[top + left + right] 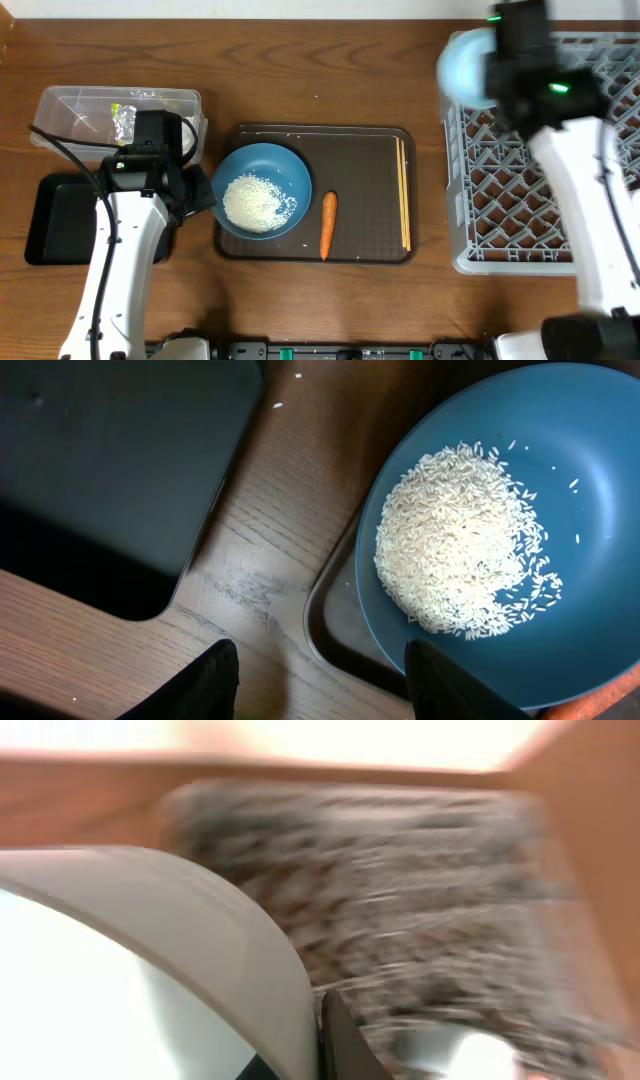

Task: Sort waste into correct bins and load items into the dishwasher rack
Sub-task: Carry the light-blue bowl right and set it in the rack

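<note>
My right gripper should next swing right in the overhead view to the rack's far part point(612, 68) below it, turn, and lower the bowl to release.
A wide dark-blue bowl point(285, 170) with a heap of white rice point(255, 201) sits on the left of the brown serving tray point(365, 160). My left gripper point(200, 190) is open and low at the bowl's left edge. In the left wrist view its fingers point(320, 685) straddle the bowl's rim point(590, 420), near the rice point(460, 540). My right gripper point(325, 1020) is shut on a light-blue bowl point(462, 70) above the far-left corner of the grey rack point(520, 170). That view is blurred; the bowl point(150, 970) fills its left. An orange carrot point(327, 225) and chopsticks point(403, 190) lie on the tray.
A clear tub point(70, 105) with silver foil point(123, 120) stands at the far left. The black tray point(60, 215) lies in front of it, partly under my left arm, and shows in the left wrist view point(110, 470). Bare wood lies between serving tray and rack.
</note>
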`<state>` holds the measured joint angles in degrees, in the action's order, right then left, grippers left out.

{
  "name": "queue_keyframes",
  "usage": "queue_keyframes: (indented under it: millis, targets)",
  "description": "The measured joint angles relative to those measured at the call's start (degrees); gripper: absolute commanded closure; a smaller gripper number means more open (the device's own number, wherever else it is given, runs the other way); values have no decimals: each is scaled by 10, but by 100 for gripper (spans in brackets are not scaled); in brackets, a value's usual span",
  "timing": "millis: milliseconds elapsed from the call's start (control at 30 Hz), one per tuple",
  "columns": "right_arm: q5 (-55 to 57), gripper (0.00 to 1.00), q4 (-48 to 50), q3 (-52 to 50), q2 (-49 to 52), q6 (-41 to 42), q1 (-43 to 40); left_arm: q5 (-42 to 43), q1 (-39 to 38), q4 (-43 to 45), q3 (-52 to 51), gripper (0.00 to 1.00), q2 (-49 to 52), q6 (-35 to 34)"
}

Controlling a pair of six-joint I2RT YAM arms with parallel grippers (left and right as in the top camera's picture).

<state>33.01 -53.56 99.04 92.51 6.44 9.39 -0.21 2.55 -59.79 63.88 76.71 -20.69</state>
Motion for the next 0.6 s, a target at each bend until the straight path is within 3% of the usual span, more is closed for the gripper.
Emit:
queue_keyframes:
  millis: [300, 600]
  targets:
    - [279, 99, 42, -3, 46, 33, -115, 0, 0, 0, 0, 45, 0, 0]
    - [414, 99, 86, -3, 146, 51, -181, 0, 0, 0, 0, 45, 0, 0]
